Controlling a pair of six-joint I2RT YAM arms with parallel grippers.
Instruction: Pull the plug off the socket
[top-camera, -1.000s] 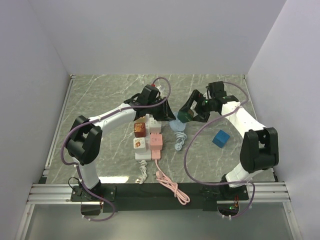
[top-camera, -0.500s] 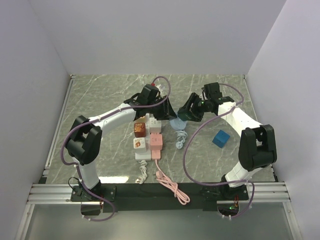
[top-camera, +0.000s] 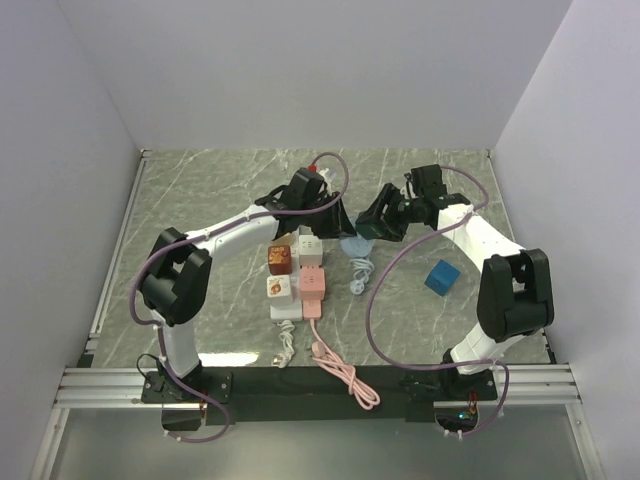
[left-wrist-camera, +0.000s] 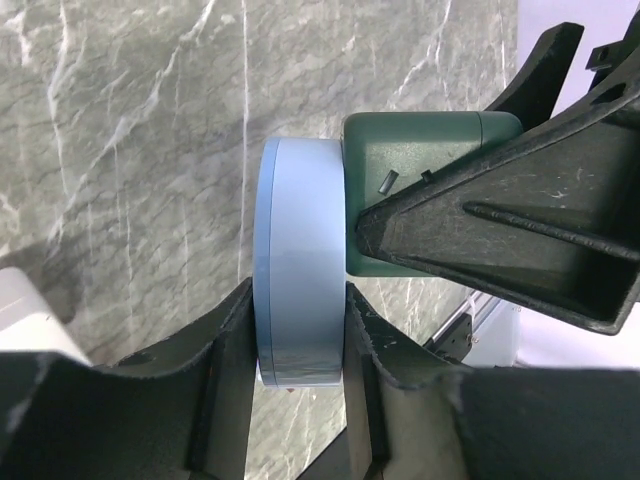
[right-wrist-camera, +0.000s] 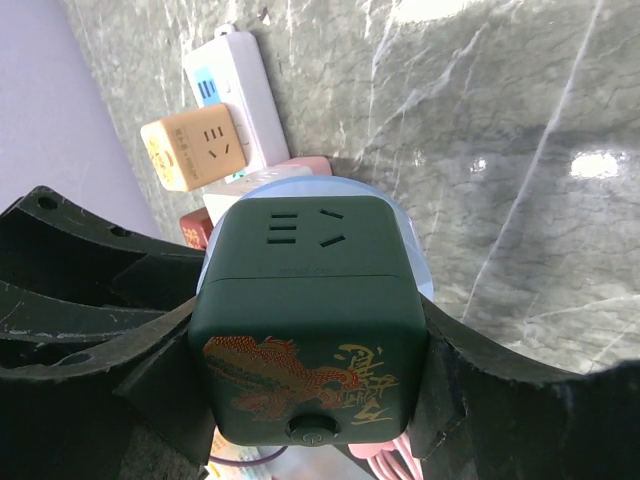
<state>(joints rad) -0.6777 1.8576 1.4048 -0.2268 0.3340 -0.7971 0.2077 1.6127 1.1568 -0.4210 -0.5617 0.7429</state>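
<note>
My left gripper will move past the power strips and down, to the left in the top view, and release the round blue socket where the tabletop below it is bare.
A dark green cube socket (right-wrist-camera: 310, 330) with a gold and red dragon print hangs in my right gripper (right-wrist-camera: 310, 370), which is shut on its sides. A light-blue round socket (left-wrist-camera: 298, 270) sits flush against the green socket (left-wrist-camera: 420, 180). My left gripper (left-wrist-camera: 298, 340) is shut on the round blue socket's rim. From above, both grippers meet mid-table, the left gripper (top-camera: 335, 225) facing the right gripper (top-camera: 378, 220). The round blue socket lies between them, beside the green socket (top-camera: 372, 228). Its pale cable (top-camera: 360, 275) lies coiled below.
A white power strip (top-camera: 285, 290) and a pink one (top-camera: 313, 285) lie side by side left of centre, with a brown cube adapter (top-camera: 280, 258) and an orange one (right-wrist-camera: 195, 150). A pink cable (top-camera: 340, 370) trails to the near edge. A blue cube (top-camera: 441, 276) sits right.
My right gripper has moved left and a little farther away, and has closed on the green socket. The left wrist has shifted slightly right. The round blue socket and the green socket stay pressed together.
</note>
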